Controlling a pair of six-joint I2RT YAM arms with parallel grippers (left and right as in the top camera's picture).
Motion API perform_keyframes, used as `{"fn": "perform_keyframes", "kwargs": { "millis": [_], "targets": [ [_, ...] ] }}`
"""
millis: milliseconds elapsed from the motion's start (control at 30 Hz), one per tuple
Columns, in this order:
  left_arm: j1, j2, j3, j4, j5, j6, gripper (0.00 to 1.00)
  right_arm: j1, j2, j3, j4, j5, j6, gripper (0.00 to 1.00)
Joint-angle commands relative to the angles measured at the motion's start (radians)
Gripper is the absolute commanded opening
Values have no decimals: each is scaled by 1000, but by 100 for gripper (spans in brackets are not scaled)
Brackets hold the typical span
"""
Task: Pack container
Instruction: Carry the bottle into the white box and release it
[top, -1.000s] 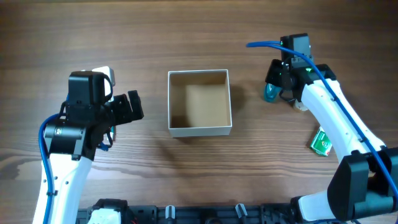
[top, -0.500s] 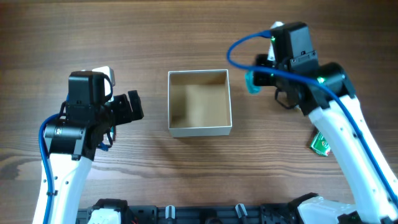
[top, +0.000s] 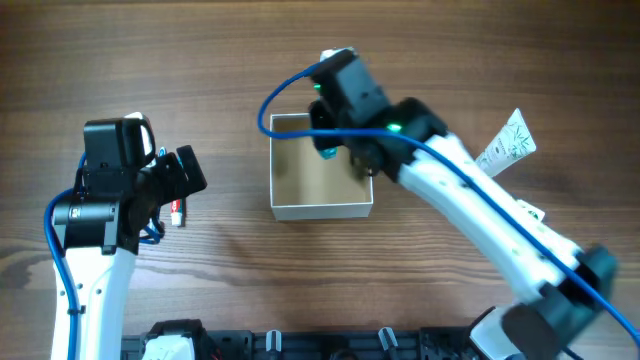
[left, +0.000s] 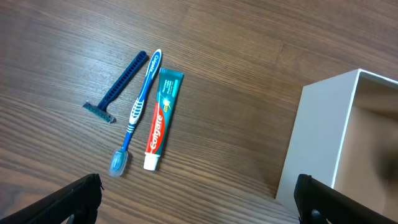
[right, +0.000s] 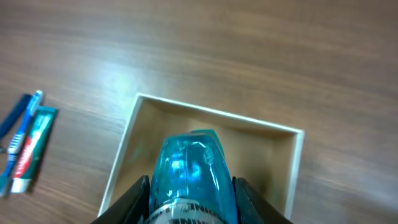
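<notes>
My right gripper has the clear blue bottle. Next, it will bring the bottle down and shift toward the container's toothpaste side (top: 287, 165) (right: 136, 153).
The container (top: 320, 210) is a square white box with a tan inside at the table's middle; it also shows in the left wrist view (left: 317, 137) and the right wrist view (right: 217, 112). My right gripper (top: 332, 143) is shut on a clear blue bottle (right: 189, 171) and holds it above the container's open top. My left gripper (left: 199, 208) is open and empty, above the table left of the container. A blue razor (left: 118, 84), a blue toothbrush (left: 138, 102) and a toothpaste tube (left: 161, 118) lie side by side under that gripper.
A white sachet with green print (top: 508, 140) lies on the table right of the container. The right arm stretches diagonally from the front right corner across to the box. The toothpaste end peeks out below the left gripper (top: 178, 212).
My right arm has swung left from the table's right side, carrying the blue bottle to above the container. My left arm has shifted slightly left.
</notes>
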Motion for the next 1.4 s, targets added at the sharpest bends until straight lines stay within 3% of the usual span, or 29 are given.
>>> {"fn": "perform_keyframes", "kwargs": {
  "millis": [0, 167, 667, 700, 733, 767, 833, 933, 1167, 1367],
  "targets": [
    [7, 1, 24, -1, -26, -16, 100, 26, 59, 25, 59, 48, 69, 4],
    [7, 1, 24, -1, -26, -16, 100, 37, 146, 25, 79, 74, 185, 4],
    [7, 1, 24, 0, -25, -16, 100, 48, 237, 25, 151, 39, 184, 4],
    [7, 1, 24, -1, -25, -16, 100, 48, 237, 25, 153, 38, 179, 8],
    [7, 1, 24, 0, -25, -16, 100, 48, 237, 25, 154, 35, 179, 22],
    [7, 1, 24, -1, -25, -16, 100, 48, 237, 25, 158, 27, 178, 45],
    [7, 1, 24, -1, -25, -16, 100, 48, 237, 25, 161, 19, 163, 64],
    [7, 1, 24, -1, -25, -16, 100, 48, 235, 25, 143, 17, 155, 78],
    [7, 1, 24, 0, -26, -16, 100, 47, 127, 25, 50, 113, 157, 84],
    [7, 1, 24, 0, -26, -16, 100, -69, -176, 25, -74, 253, 153, 95]
  ]
}}
